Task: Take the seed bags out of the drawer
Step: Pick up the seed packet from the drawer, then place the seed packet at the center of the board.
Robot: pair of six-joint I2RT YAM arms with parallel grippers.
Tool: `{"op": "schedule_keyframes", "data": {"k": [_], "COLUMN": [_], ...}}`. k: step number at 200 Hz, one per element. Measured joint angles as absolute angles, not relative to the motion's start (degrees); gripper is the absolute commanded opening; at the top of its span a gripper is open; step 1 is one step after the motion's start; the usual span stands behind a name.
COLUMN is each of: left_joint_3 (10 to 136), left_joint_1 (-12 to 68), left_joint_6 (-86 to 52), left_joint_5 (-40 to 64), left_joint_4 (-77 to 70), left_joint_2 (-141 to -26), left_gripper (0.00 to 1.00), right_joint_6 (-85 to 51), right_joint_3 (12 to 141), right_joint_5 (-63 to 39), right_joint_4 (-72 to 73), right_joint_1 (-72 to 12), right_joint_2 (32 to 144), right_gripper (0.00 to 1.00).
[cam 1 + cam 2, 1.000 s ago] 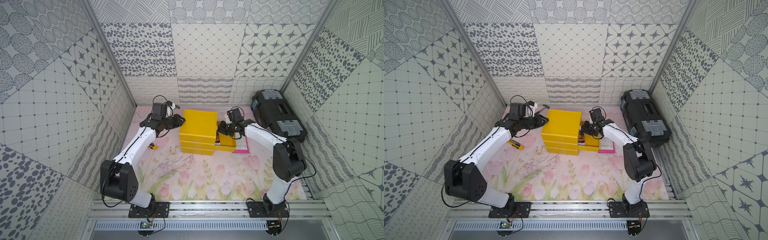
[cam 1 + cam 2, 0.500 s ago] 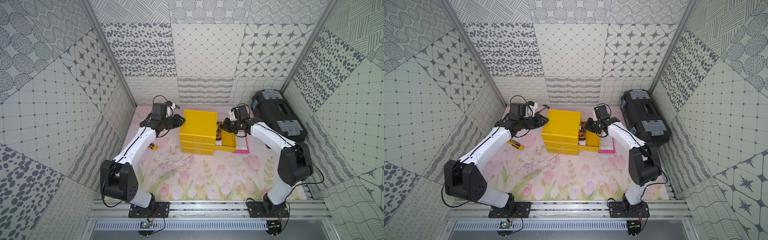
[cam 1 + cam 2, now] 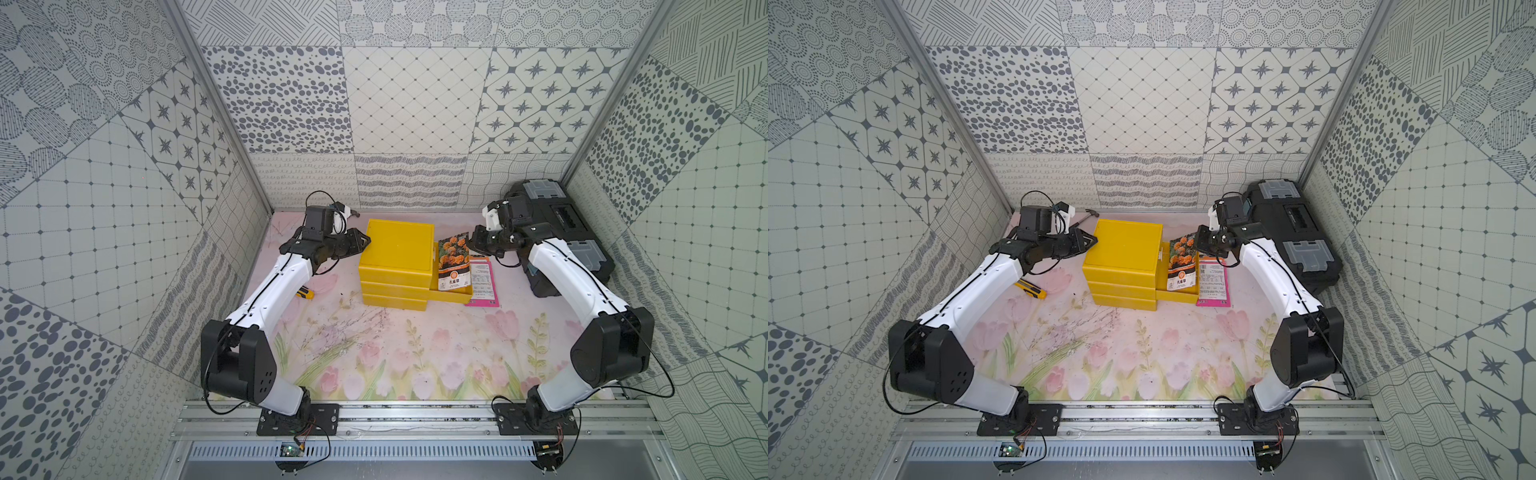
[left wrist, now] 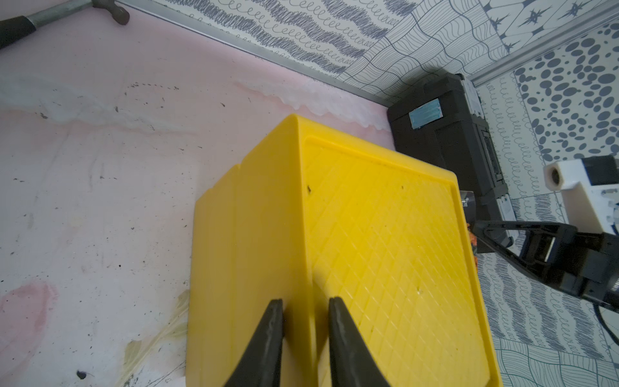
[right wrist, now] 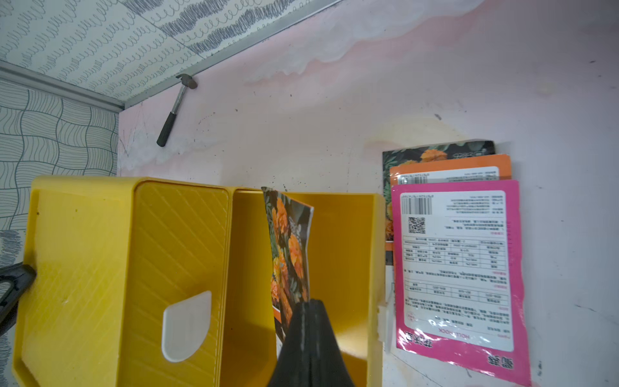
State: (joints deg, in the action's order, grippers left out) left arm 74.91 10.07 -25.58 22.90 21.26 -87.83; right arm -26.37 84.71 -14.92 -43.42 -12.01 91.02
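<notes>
The other bags lie stacked beside the drawer, so I will move my right gripper past the front of the drawer, then down to release over the pink bag (image 3: 482, 282) (image 5: 458, 270).
A yellow three-drawer cabinet (image 3: 397, 245) (image 3: 1123, 245) stands at the back of the flowered mat, with one drawer (image 3: 453, 296) (image 5: 345, 234) pulled out to the right. My right gripper (image 3: 473, 241) (image 3: 1200, 245) (image 5: 310, 303) is shut on an orange-flower seed bag (image 3: 453, 262) (image 3: 1181, 264) (image 5: 288, 248), held tilted over the open drawer. Three more seed bags lie stacked on the mat beside the drawer: pink (image 3: 482, 282) (image 5: 455, 268), orange (image 5: 449, 164), dark (image 5: 435, 149). My left gripper (image 3: 362, 242) (image 4: 305, 301) is slightly open, its tips straddling the cabinet's top left edge (image 4: 301, 201).
A black toolbox (image 3: 557, 232) fills the back right corner, close behind my right arm. A hammer (image 3: 351, 211) (image 5: 174, 110) lies by the back wall. A yellow utility knife (image 3: 305, 293) lies on the mat.
My right gripper has risen and drawn back to the right, lifting the orange-flower seed bag up out of the drawer. The left arm has not moved.
</notes>
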Motion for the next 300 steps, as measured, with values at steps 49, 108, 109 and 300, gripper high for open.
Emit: {"op": "schedule_keyframes", "data": {"k": [49,108,109,300], "left_joint_3": [74.91,74.94,74.94,74.94], "left_joint_1": [10.07,10.04,10.04,10.04], "left_joint_6": [-25.58,-25.58,-25.58,-25.58], "left_joint_5": [22.92,22.96,22.96,23.35], "left_joint_4": [21.23,21.21,21.21,20.99], "left_joint_2": [-87.88,-87.94,-87.94,-88.09], "left_gripper": [0.25,0.25,0.26,0.25], "right_joint_6": [-24.91,-23.88,-23.77,-17.32], "right_joint_3": [84.71,84.68,84.68,75.18], "right_joint_5": [-17.72,-17.32,-17.19,-15.4], "right_joint_4": [-44.86,-45.39,-45.43,-40.73], "right_joint_1": [-3.57,5.02,5.1,0.45], "right_joint_2": [86.83,81.17,81.1,99.22], "right_gripper": [0.0,0.0,0.0,0.04]}}
